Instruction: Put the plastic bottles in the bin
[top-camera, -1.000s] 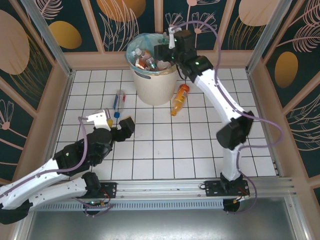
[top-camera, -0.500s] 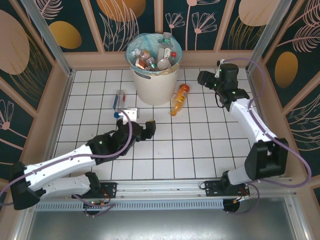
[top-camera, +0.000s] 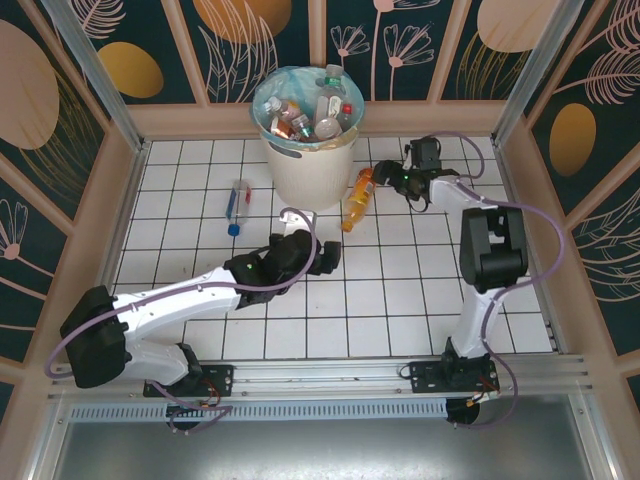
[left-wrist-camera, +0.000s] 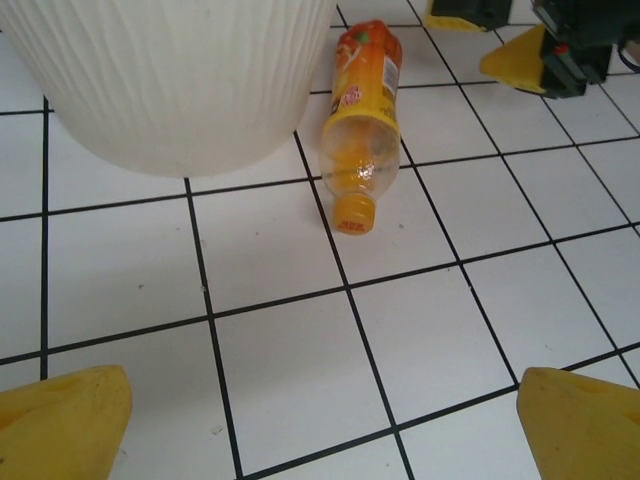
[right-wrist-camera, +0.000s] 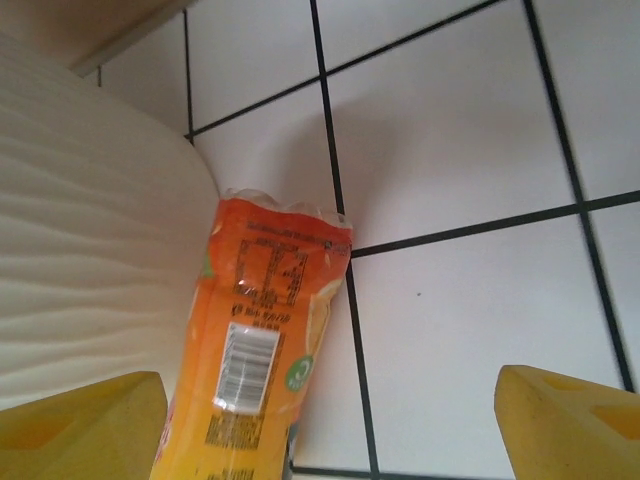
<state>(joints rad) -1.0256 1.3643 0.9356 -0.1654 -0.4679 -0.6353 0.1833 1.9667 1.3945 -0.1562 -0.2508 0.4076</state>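
Observation:
The base end of the bottle is below and nearer the bin, so I should move my right gripper toward the bin (top-camera: 305, 165) and lower its open fingers around the orange bottle's base end (top-camera: 366, 175).
An orange bottle (top-camera: 358, 198) lies on the tiled floor just right of the bin (top-camera: 305, 165), cap toward the near side. My right gripper (top-camera: 388, 178) sits low at the bottle's base end, open; the orange bottle (right-wrist-camera: 255, 370) lies just beyond its fingertips, close to the left one, not yet between them. My left gripper (top-camera: 325, 255) is open a short way in front of the orange bottle (left-wrist-camera: 362, 120), nothing between its fingertips (left-wrist-camera: 585, 425). The bin holds several plastic bottles (top-camera: 315, 118). A clear bottle with a blue cap (top-camera: 238, 205) lies left of the bin.
The bin's ribbed wall (left-wrist-camera: 170, 80) stands close on the left in both wrist views. The right gripper's yellow finger (left-wrist-camera: 515, 62) shows at the top right of the left wrist view. Wooden walls ring the white tiled floor (top-camera: 400, 290).
The right arm swung from over the bin out to the right and came down beside the orange bottle. The left arm reached forward and right toward that bottle. Both grippers opened wider.

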